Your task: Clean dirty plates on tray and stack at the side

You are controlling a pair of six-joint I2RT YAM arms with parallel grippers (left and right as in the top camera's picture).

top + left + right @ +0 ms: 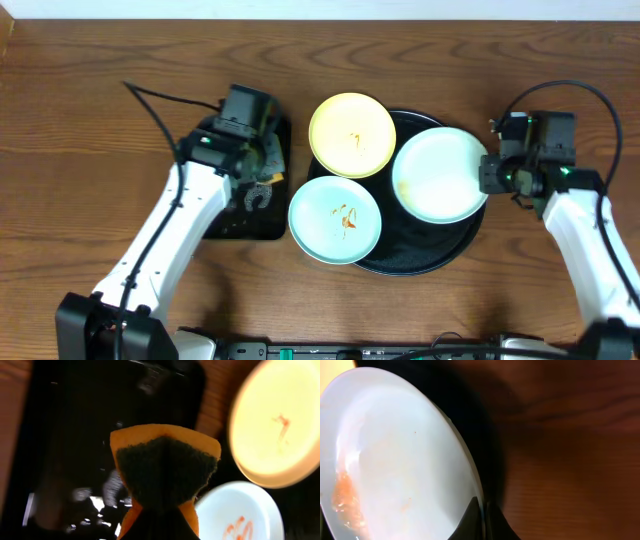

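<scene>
My right gripper carries the plate off the tray and down to release it next, since open tabletop lies below and to the gripper's right in the overhead view.
The round black tray point(420, 262) holds three plates. The pale yellow plate point(352, 134) with a small orange smear lies at its back left; it also shows in the left wrist view point(275, 425). A mint plate point(335, 220) with orange smears lies at the front left, also in the left wrist view point(240, 515). A white plate point(440, 174) is tilted at the right, its rim pinched by my right gripper point(488, 175); the right wrist view shows the plate point(395, 455) between the fingers point(482, 520). My left gripper point(262, 172) is shut on an orange sponge with a dark scouring face point(165, 467).
A smaller rectangular black tray point(225, 222) lies left of the round tray, under my left gripper; it fills the left part of the left wrist view point(75, 435). Brown wooden table point(80, 150) lies all around. Cables run from both arms.
</scene>
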